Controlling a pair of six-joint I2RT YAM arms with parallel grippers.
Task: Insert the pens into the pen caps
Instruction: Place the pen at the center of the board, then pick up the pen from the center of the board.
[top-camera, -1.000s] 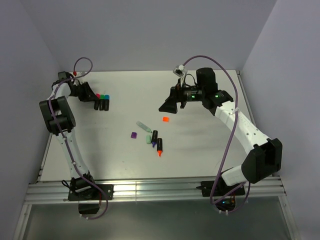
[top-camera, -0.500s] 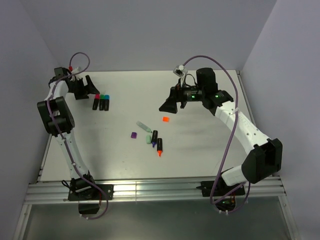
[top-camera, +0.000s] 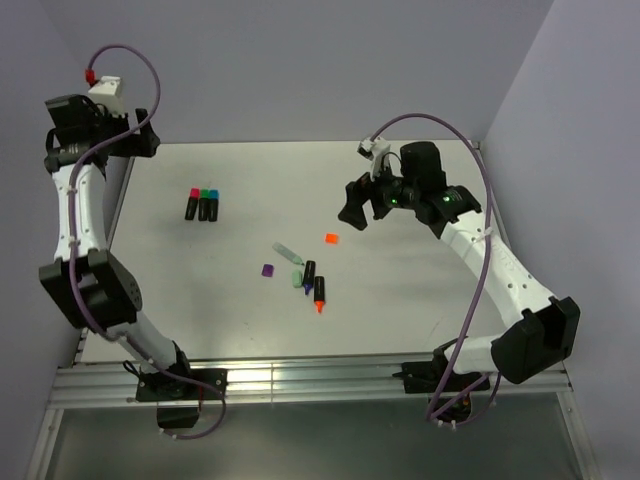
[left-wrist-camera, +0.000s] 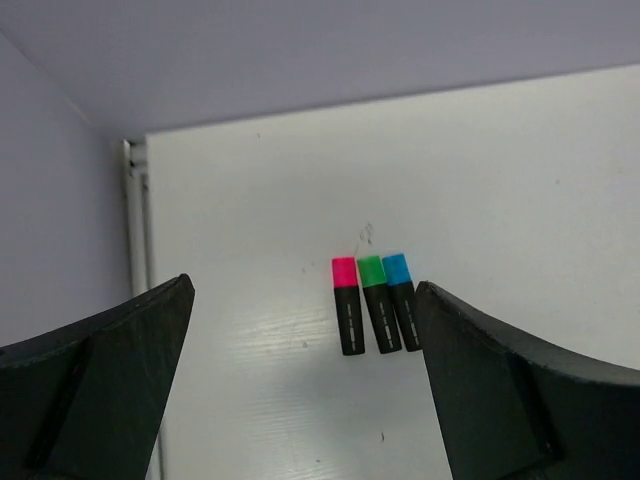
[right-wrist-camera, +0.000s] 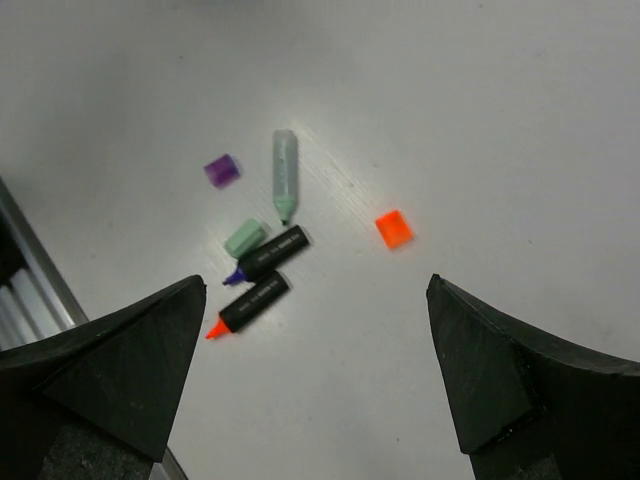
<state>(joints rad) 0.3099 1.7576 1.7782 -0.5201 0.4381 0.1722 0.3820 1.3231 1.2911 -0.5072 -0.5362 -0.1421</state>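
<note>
The left gripper swings to the right in the top view and lowers onto the pale green pen's body next, because the pen's tip shows bare.
Three capped pens, pink (left-wrist-camera: 347, 305), green (left-wrist-camera: 378, 303) and blue (left-wrist-camera: 402, 300), lie side by side at the far left (top-camera: 203, 204). My left gripper (left-wrist-camera: 305, 298) hangs open and empty high above them, by the left wall (top-camera: 100, 140). Mid-table lie an orange-tipped pen (right-wrist-camera: 250, 303) (top-camera: 319, 293), a purple-tipped pen (right-wrist-camera: 270, 253) (top-camera: 309, 273) and a pale green pen (right-wrist-camera: 285, 187), all uncapped. Loose pen caps sit nearby: purple (right-wrist-camera: 221, 170) (top-camera: 267, 270), pale green (right-wrist-camera: 244, 238) and orange (right-wrist-camera: 393, 228) (top-camera: 331, 239). My right gripper (right-wrist-camera: 315, 290) (top-camera: 362, 212) is open and empty, above and right of the orange cap.
Walls close in the table at the back, left and right. A metal rail (top-camera: 300, 380) runs along the near edge by the arm bases. The table's left edge strip (left-wrist-camera: 135, 230) shows in the left wrist view.
My left gripper opened beside the capped pens and rose up and back to the left wall. The right gripper shifted slightly right, still open.
</note>
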